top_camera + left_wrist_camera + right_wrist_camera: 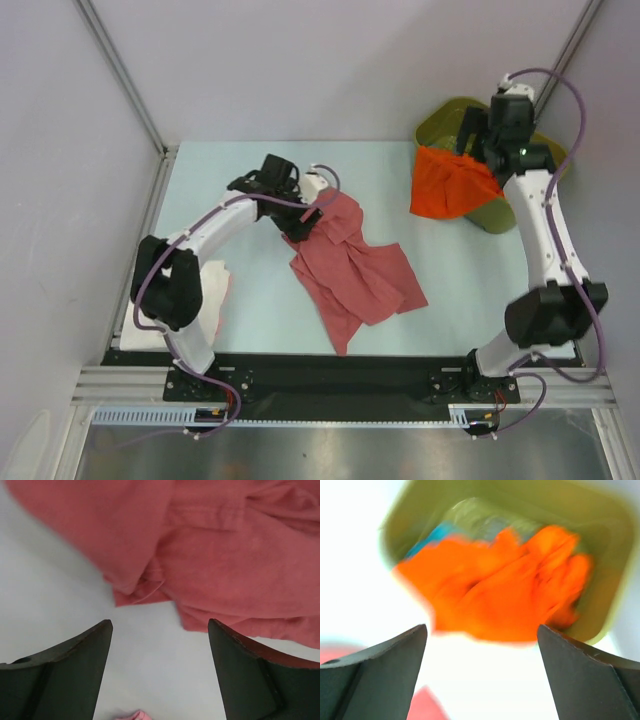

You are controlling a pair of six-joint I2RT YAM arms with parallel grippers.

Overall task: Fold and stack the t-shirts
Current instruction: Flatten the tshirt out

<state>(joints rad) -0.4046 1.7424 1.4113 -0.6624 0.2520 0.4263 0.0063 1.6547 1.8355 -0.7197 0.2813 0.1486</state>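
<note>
I need to move my right gripper back from the bin (455, 115) next and down onto the near corner of the salmon-red shirt's bin-side flap (421, 301), since it lies flat beside bare table.
A crumpled salmon-red t-shirt (355, 265) lies mid-table. My left gripper (300, 225) hovers at its upper-left edge, and in the left wrist view that gripper (160, 630) is open over bare table with the shirt's edge (225, 555) just beyond the tips. A bright orange t-shirt (450, 185) hangs over the front rim of the olive bin (455, 115). My right gripper (472, 135) stands above it, open and empty (482, 635). In the blurred right wrist view the orange shirt (505, 595) spills from the bin (600, 525), with a teal shirt (437, 532) showing inside.
A white cloth with a pink edge (215, 290) lies at the table's left front, partly under my left arm. Grey walls close in the back and both sides. The bin stands in the back right corner.
</note>
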